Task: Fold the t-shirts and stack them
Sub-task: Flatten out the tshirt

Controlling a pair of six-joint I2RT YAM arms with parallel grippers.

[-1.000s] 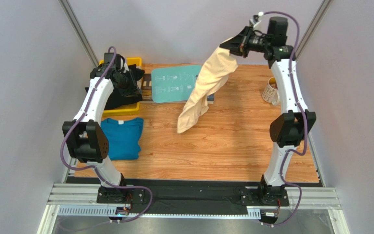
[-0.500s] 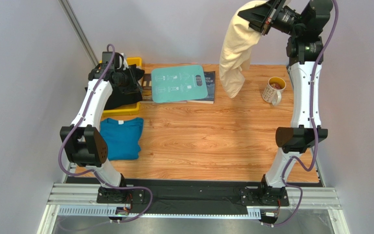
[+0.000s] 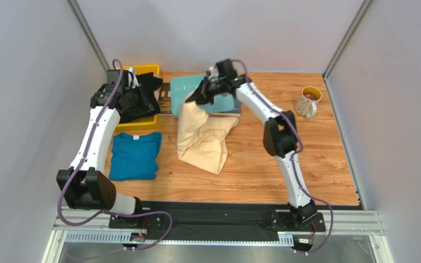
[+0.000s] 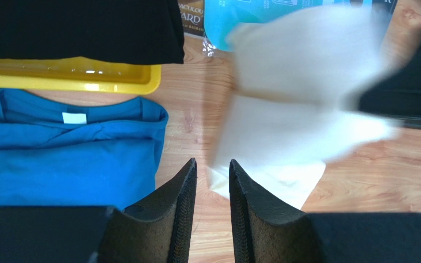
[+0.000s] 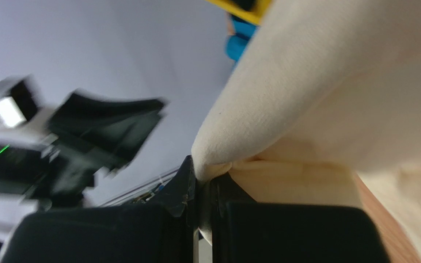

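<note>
I am holding the fold high by the teal board, so next I should lower my right gripper back over the shirt's side nearest the teal-blue t-shirt and let go of the fold.
My right gripper (image 3: pixel 195 99) is shut on a fold of the pale cream-yellow t-shirt (image 3: pixel 203 139). It holds that fold above the table's middle while the shirt's lower part lies crumpled on the wood. In the right wrist view the cloth (image 5: pixel 328 93) is pinched between the jaws of the gripper (image 5: pixel 201 176). My left gripper (image 3: pixel 141 103) hovers by the yellow bin, slightly open and empty (image 4: pixel 212 167). The teal-blue t-shirt (image 3: pixel 135 156) lies folded at the left and also shows in the left wrist view (image 4: pixel 64 153). Black t-shirts (image 3: pixel 148 87) fill the bin.
The yellow bin (image 3: pixel 140 124) stands at the back left. A rigid teal board (image 3: pixel 181 90) lies on a book behind the cream shirt. A mug (image 3: pixel 307 102) stands at the back right. Grey walls close in on both sides.
My right arm swung down and to the left from high at the back right, lowering the cream shirt onto the table's middle. My left arm shifted only slightly.
</note>
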